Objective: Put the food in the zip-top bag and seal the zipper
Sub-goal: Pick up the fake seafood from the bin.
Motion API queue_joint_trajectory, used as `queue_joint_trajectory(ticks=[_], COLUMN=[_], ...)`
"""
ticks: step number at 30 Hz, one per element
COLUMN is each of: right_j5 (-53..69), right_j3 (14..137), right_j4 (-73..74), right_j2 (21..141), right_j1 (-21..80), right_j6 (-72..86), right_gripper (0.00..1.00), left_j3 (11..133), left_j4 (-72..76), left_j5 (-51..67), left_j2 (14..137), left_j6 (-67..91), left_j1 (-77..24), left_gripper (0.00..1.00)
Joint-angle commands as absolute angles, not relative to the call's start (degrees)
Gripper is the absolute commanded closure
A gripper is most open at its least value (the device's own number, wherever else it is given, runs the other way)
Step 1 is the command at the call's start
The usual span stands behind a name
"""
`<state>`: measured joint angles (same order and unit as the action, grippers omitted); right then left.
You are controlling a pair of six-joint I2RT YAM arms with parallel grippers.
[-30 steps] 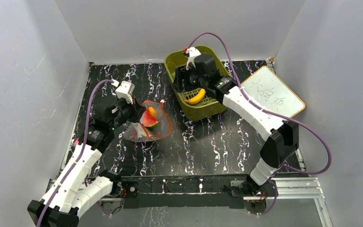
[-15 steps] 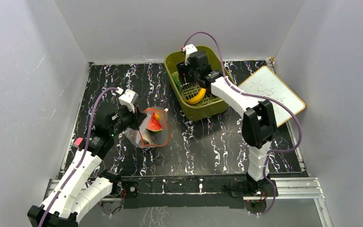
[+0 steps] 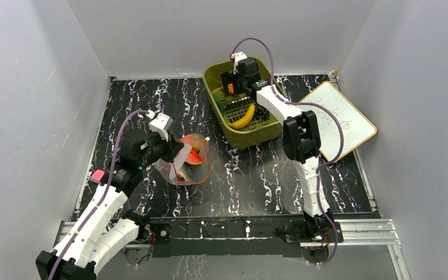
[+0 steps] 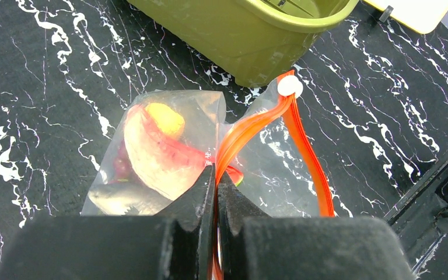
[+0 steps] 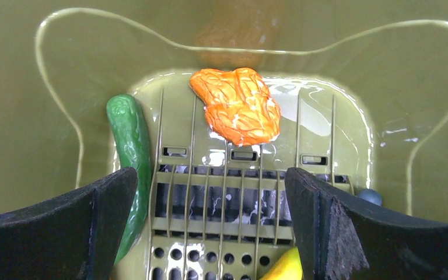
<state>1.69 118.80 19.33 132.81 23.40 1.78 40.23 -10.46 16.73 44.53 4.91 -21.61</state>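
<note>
The orange piece is below the spread fingers of my right gripper. My right gripper should next go down deeper into the olive basket and close its open fingers around the piece.
The zip-top bag lies left of centre, with a watermelon slice and an orange bit inside. My left gripper is shut on the zipper, holding the mouth up and open; it also shows in the top view. My right gripper is open and empty, low inside the olive basket, and shows in the top view. Ahead of it lie an orange piece and a green piece. The yellow banana lies behind the fingers; its tip shows in the right wrist view.
A whiteboard with a wooden frame lies at the right, beside the basket. The basket's wall stands close beyond the bag. Grey walls enclose the black marbled table on three sides.
My right gripper has moved to the far end of the basket, past the banana. My left gripper has drawn the bag's mouth up, and the bag stands narrower.
</note>
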Motion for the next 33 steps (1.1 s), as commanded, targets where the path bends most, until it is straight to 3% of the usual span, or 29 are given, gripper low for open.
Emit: queue_joint_trajectory(ticks=[1, 27, 33], right_j5=[2.9, -2.0, -0.2], right_j3=[124.5, 124.4, 122.6], right_j4=[16.3, 0.4, -0.9], right_j2=[135.9, 148.6, 148.0], right_j1=[23.1, 22.5, 22.6], right_j6=[0.4, -2.6, -4.3], right_gripper=[0.02, 0.02, 0.16], left_j3=[39.9, 39.4, 39.8], left_j4=[-9.1, -8.9, -9.0], left_j5=[16.9, 16.0, 16.6], left_j2=[44.5, 45.5, 46.3], left_j6=[4.4, 4.1, 4.2], left_j1=[-21.8, -21.8, -21.8], left_gripper=[1.0, 1.0, 1.0])
